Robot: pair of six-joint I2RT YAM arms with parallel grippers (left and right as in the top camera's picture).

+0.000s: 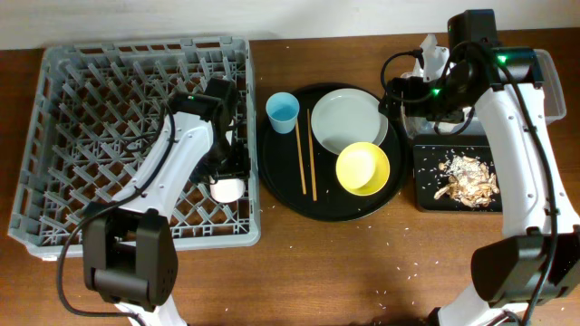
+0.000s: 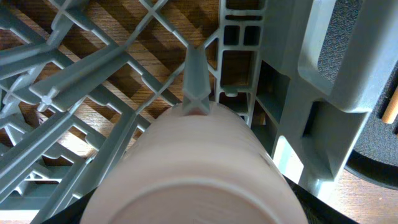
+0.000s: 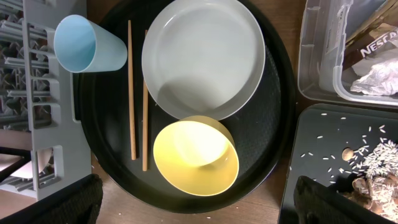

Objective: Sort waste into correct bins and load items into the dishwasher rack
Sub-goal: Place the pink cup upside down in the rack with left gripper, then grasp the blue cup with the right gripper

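Note:
The blue cup's rim is free. It gets my right gripper next, which crosses over the plate down onto that rim [image 3: 94, 46], beside the chopsticks.
My left gripper [image 1: 227, 174] is shut on the pink cup [image 1: 227, 188] and holds it inside the grey dishwasher rack [image 1: 91, 91], near its right wall. The cup [image 2: 193, 168] fills the left wrist view, its base toward the camera, against a peg. My right gripper [image 3: 202, 199] is open and empty above the right side of the round tray. On that tray are the blue cup [image 3: 84, 43], chopsticks [image 3: 132, 93], plate [image 3: 202, 56] and yellow bowl [image 3: 196, 155]. Tissue and wrapper [image 3: 373, 78] lie in the clear tub [image 3: 317, 56]. Food scraps [image 1: 467, 178] lie on the flat black tray [image 1: 426, 158].
The big round black tray [image 1: 281, 195] sits between the rack and the bins. My right arm covers most of the clear tub in the overhead view. Small crumbs are scattered on the wooden table [image 1: 362, 263] in front.

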